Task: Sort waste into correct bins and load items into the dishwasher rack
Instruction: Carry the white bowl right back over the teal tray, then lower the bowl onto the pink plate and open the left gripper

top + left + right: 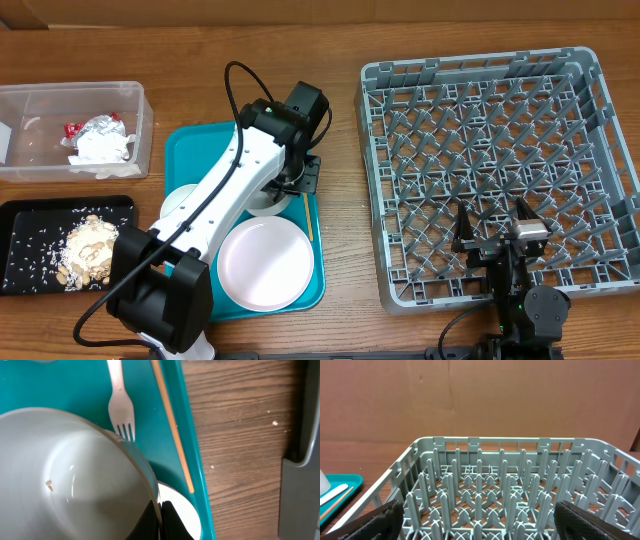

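Note:
The large plate (265,262) (182,511) is below my left gripper, nearer my base. My left gripper will move back and down next, set the bowl onto that plate and let go of the bowl's rim.
My left gripper (292,188) is over the teal tray (190,145), shut on the rim of a small white bowl (266,205). In the left wrist view its fingers (162,520) pinch the bowl's (65,475) wall. A few crumbs lie in the bowl. The white plastic fork (120,402) lies just beyond the bowl. The large plate (265,262) is at the tray's near end and shows under the bowl (185,510). A second bowl (178,205) is partly hidden by the arm. My right gripper (495,228) is open and empty over the grey rack's (480,72) near edge. The cup's edge is visible at the left of the right wrist view.
The clear tub (40,100) at back left holds the white napkin (100,150) and the foil wrapper (92,126). The black tray (20,215) at front left holds food scraps (88,250). A thin wooden stick (172,425) lies along the teal tray's right rim.

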### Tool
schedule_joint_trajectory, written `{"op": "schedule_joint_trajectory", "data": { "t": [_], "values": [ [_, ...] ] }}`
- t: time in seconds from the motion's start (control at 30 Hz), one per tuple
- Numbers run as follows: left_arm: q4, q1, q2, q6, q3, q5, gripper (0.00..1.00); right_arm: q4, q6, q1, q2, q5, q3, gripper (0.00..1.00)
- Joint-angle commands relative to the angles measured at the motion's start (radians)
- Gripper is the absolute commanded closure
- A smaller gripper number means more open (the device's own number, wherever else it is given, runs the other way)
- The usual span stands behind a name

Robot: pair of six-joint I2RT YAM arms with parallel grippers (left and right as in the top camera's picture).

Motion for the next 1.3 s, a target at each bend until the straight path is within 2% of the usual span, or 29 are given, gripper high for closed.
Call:
{"op": "schedule_joint_trajectory", "data": {
  "t": [0.0, 0.3, 0.57, 0.77, 1.03, 1.07, 1.17, 1.27],
  "values": [
    [-0.029, -0.002, 0.008, -0.023, -0.004, -0.011, 0.96, 0.003, 0.0, -0.006, -0.01, -0.006, -0.011, 0.0],
    [-0.185, -0.006, 0.008, -0.024, -0.006, 0.129, 0.96, 0.003, 0.0, -0.006, -0.01, -0.006, -0.011, 0.0],
    [-0.212, -0.073, 0.008, -0.092, -0.047, 0.121, 0.96, 0.003, 0.0, -0.006, -0.01, -0.006, -0.01, 0.0],
    [-0.188, -0.134, 0.008, -0.23, -0.122, -0.004, 0.96, 0.003, 0.0, -0.006, -0.01, -0.006, -0.011, 0.0],
    [-0.138, -0.14, 0.008, -0.228, -0.193, 0.005, 0.96, 0.003, 0.0, -0.006, -0.01, -0.006, -0.01, 0.0],
    [-0.125, -0.14, 0.007, -0.224, -0.193, 0.006, 0.92, 0.003, 0.0, -0.006, -0.01, -0.006, -0.011, 0.0],
    [-0.114, -0.14, 0.007, -0.197, -0.193, 0.03, 0.63, 0.003, 0.0, -0.006, -0.01, -0.006, -0.011, 0.0],
    [-0.109, -0.138, 0.007, -0.167, -0.193, 0.055, 0.5, 0.003, 0.0, -0.006, -0.01, -0.006, -0.01, 0.0]
  ]
}}
